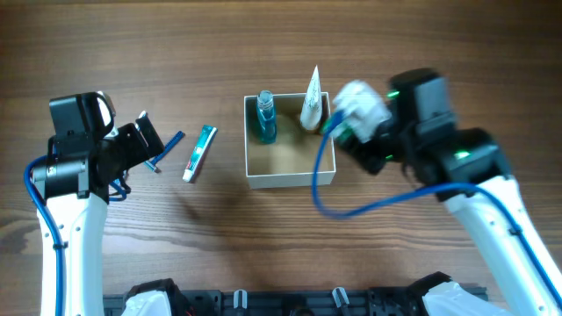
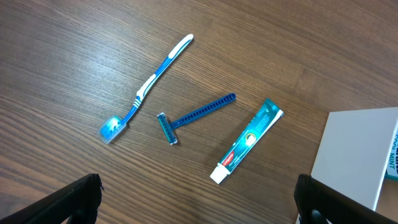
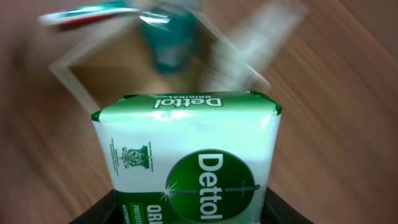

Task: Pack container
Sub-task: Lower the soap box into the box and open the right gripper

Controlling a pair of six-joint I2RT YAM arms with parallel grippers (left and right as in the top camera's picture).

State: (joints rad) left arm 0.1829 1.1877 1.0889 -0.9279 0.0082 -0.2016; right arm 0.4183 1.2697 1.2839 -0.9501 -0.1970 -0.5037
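I should next move my right gripper left in the overhead view, over the container's bare tan bottom, then lower and release the pack [image 3: 186, 155].
The container [image 1: 254, 175], a square white-walled box with a tan inside, stands mid-table. It holds a blue bottle [image 1: 265, 118] and a white tube [image 1: 311, 98] leaning at its far side. My right gripper [image 1: 351, 123] is shut on a green and white Dettol soap pack [image 3: 186, 155], held just above the container's right rim; the container [image 3: 68, 74] is blurred behind it. My left gripper [image 2: 199, 205] is open and empty above the table, near a toothbrush [image 2: 146, 87], a blue razor [image 2: 193, 117] and a toothpaste tube [image 2: 249, 140].
In the overhead view the razor [image 1: 167, 151] and the toothpaste tube [image 1: 199, 153] lie left of the container on the wood table. The container's white wall [image 2: 357, 155] shows at the right of the left wrist view. A blue cable [image 1: 369, 206] hangs from the right arm.
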